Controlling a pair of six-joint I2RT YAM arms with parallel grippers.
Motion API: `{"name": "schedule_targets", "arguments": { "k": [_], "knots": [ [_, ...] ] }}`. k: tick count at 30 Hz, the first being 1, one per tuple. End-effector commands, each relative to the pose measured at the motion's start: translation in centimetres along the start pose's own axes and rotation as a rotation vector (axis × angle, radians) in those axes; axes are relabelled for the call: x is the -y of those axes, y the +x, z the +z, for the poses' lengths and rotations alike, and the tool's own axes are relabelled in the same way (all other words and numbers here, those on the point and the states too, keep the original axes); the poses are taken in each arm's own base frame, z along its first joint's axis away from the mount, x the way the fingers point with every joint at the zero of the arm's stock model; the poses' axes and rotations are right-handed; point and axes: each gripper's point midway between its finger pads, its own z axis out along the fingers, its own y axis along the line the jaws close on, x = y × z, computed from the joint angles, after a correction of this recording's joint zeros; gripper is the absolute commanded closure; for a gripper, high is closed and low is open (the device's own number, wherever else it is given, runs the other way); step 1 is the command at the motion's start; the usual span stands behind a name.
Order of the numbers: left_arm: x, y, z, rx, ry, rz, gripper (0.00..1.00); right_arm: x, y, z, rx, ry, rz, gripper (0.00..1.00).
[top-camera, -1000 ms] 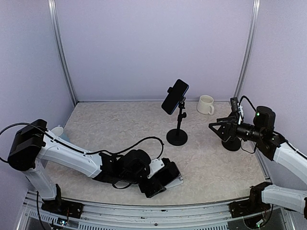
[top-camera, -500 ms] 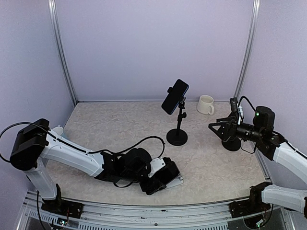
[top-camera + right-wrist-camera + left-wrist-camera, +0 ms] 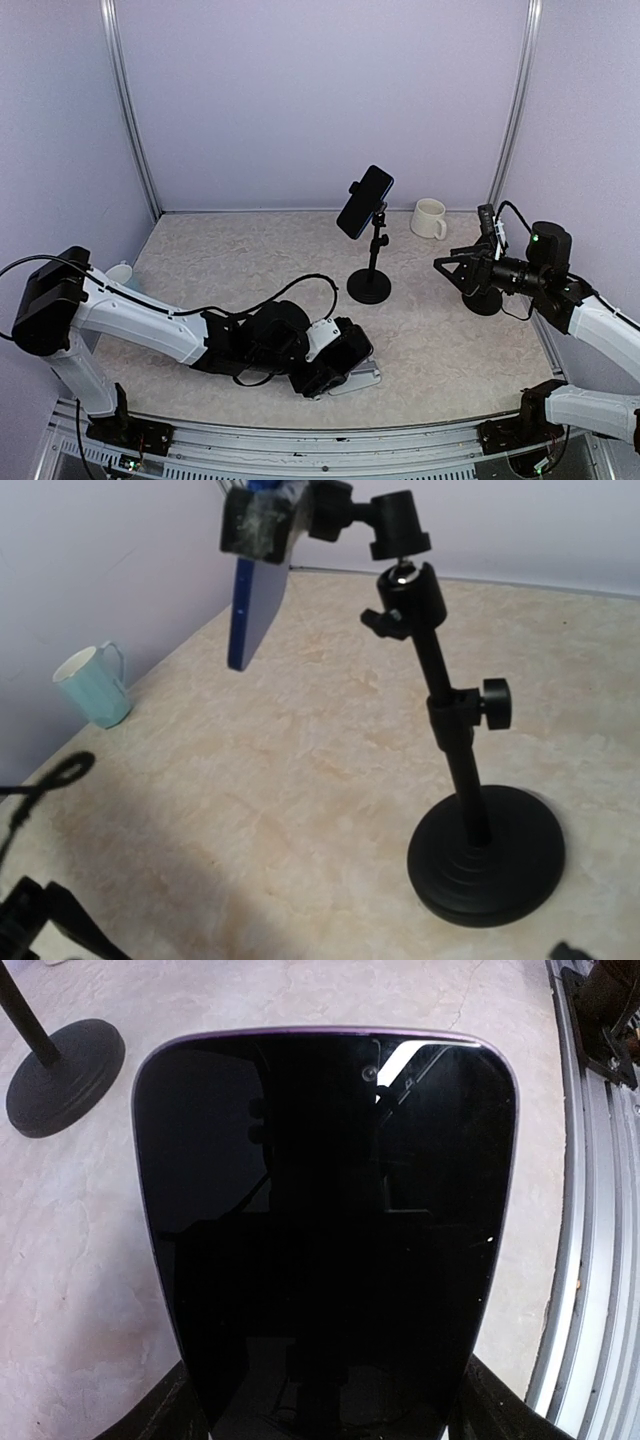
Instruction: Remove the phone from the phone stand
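My left gripper carries the phone with the purple rim to clear tabletop by the pale teal cup, to the gripper's left in the top view, then lowers and releases it next.
A black phone stand [image 3: 371, 262] stands mid-table with a dark blue phone [image 3: 364, 201] clamped at its top, tilted. The right wrist view shows the stand [image 3: 455, 740] and that phone [image 3: 255, 590] edge-on. My left gripper [image 3: 343, 366] lies low near the table's front edge, shut on a second phone [image 3: 366, 377] with a purple rim. That phone's black screen [image 3: 325, 1230] fills the left wrist view and hides most of the fingers. My right gripper [image 3: 449, 272] is open and empty, level with the stand's pole and well to its right.
A white mug [image 3: 429, 218] stands at the back right. A pale teal cup [image 3: 120, 272] sits at the left edge, also in the right wrist view [image 3: 94, 686]. A black round base [image 3: 484, 301] sits under my right gripper. The metal frame rail [image 3: 590, 1260] runs along the front.
My left arm has shifted a little, its gripper and the held phone staying low by the front edge. The right arm and the stand have not moved.
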Motion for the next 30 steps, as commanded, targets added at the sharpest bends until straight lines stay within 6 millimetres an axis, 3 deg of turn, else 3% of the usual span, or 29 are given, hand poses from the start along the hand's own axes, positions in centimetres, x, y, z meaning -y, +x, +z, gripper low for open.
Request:
{"name": "schedule_targets", "arguments": {
  "k": [1, 8, 11, 14, 18, 24, 30],
  "knots": [
    [-0.7, -4.1, -2.3, 0.133, -0.013, -0.027, 0.43, 0.0, -0.2, 0.0, 0.014, -0.009, -0.019, 0.00],
    [-3.8, -5.8, -4.7, 0.199, -0.043, -0.132, 0.45, -0.1, -0.2, -0.1, 0.015, -0.012, -0.022, 0.00],
    [-6.8, -6.2, -5.9, 0.210, -0.095, -0.218, 0.47, -0.1, -0.2, -0.1, 0.016, -0.012, -0.024, 0.00],
    [-10.9, -5.6, -7.3, 0.199, -0.176, -0.323, 0.48, -0.1, -0.1, 0.0, 0.014, -0.012, -0.023, 0.00],
    [-16.2, -3.6, -9.2, 0.167, -0.282, -0.463, 0.48, -0.1, -0.1, 0.0, 0.014, -0.016, -0.026, 0.00],
    [-23.4, 1.6, -12.5, 0.069, -0.472, -0.685, 0.51, 0.0, 0.1, 0.1, 0.008, -0.017, -0.030, 0.00],
    [-27.4, 6.8, -15.3, -0.058, -0.612, -0.819, 0.54, -0.1, 0.2, 0.2, 0.010, -0.027, -0.029, 0.00]
  ]
}}
